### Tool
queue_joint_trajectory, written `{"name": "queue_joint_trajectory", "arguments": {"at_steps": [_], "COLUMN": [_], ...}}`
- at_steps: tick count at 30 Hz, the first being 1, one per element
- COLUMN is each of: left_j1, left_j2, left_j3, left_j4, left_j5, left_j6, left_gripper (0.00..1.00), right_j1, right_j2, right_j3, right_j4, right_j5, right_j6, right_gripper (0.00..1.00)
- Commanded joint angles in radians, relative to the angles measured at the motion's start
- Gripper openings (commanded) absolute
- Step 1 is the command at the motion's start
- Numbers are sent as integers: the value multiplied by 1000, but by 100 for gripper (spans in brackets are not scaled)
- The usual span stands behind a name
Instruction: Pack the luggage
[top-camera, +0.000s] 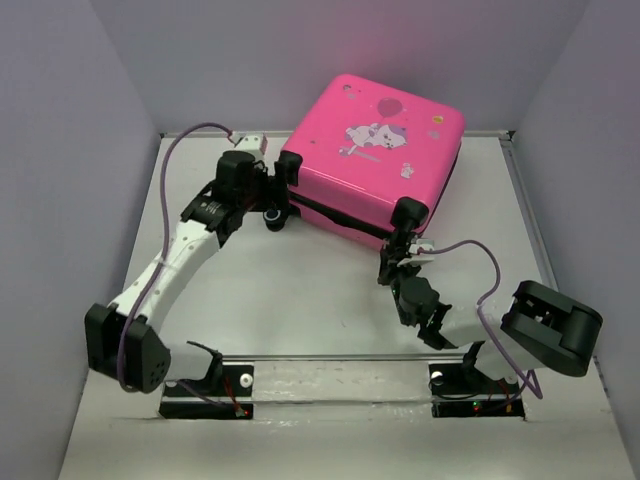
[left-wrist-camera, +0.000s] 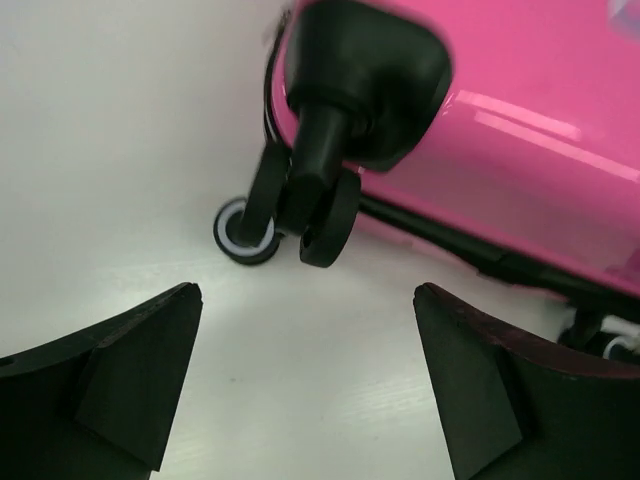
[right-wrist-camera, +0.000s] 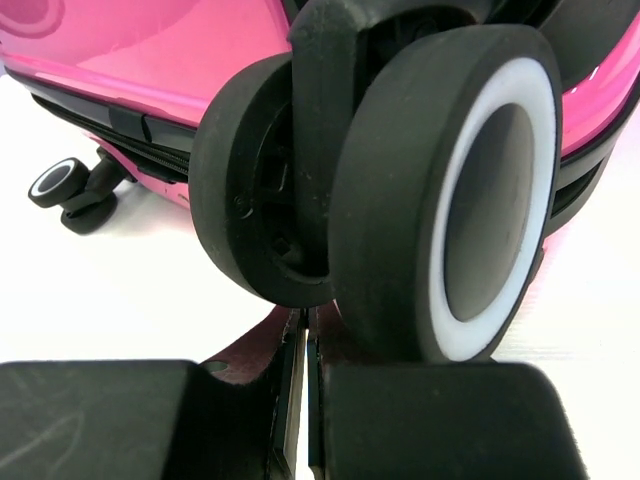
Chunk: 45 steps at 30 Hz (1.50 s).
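Note:
My left gripper will next push outward and bring both fingers around the black twin wheel by the luggage's corner, as that wheel stands just beyond my open gripper.
The hot-pink luggage (top-camera: 375, 165) lies closed and flat at the back middle of the table, sticker side up, its black zipper running along the near side. My left gripper (top-camera: 272, 192) is open and empty by its near left corner. In the left wrist view the luggage (left-wrist-camera: 530, 150) fills the top right, and its black twin wheel (left-wrist-camera: 320, 215) stands just beyond the left gripper (left-wrist-camera: 305, 292). My right gripper (top-camera: 402, 245) is shut, right below the near right wheel (top-camera: 409, 213). In the right wrist view that wheel (right-wrist-camera: 440, 190) fills the frame above the right gripper (right-wrist-camera: 306, 325), with the luggage (right-wrist-camera: 150, 50) behind.
White table (top-camera: 300, 290) with grey walls on three sides. The near left wheel shows small in the right wrist view (right-wrist-camera: 65, 185). A purple cable (top-camera: 480, 260) loops from the right arm. The arm bases sit on a rail (top-camera: 340, 375) at the near edge.

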<state>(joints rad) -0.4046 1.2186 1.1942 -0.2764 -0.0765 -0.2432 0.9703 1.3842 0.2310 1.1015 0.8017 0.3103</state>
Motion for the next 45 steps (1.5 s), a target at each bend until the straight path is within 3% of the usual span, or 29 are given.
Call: {"name": "queue_joint_trajectory", "arguments": {"at_steps": [1,4,11,16,19,20,21,22,28,34,37,45], "left_j1": [12,20,20,20,18,20,18,18,-49,-221,-244,-250], "left_j2": [70,131,298,372,383,387,392,397,343,185,136,-76], "left_j3": [-5,45,143,166,156,157,159,160,84,-34,-88,-244], "left_j4": [11,-12,-61,-60,-53,-52,-52,-52,49,225,326,516], "left_j5": [165,169,0,17,46,58,66,101,322,457,495,575], "left_j6": [87,90,136,143,143,142,134,130,20,-141,-201,-357], "left_gripper": [99,99,99,95,71,42,28,7,6,6,6,6], "right_j1": [22,22,22,22,22,22,22,22,22,22,56,122], "right_j2": [-13,-20,-22,-24,-30,-34,-39,-50,-60,51,137,341], "right_j3": [56,62,56,60,64,67,67,71,129,286,384,530], "right_j4": [47,34,37,29,21,12,6,-2,-98,-189,-213,-61], "right_j5": [-91,-102,-114,-118,-118,-118,-119,-124,-162,-283,-315,-536], "right_j6": [4,3,9,7,4,1,1,1,-25,-1,7,133], "right_gripper": [7,7,7,7,7,7,7,7,7,7,7,7]}}
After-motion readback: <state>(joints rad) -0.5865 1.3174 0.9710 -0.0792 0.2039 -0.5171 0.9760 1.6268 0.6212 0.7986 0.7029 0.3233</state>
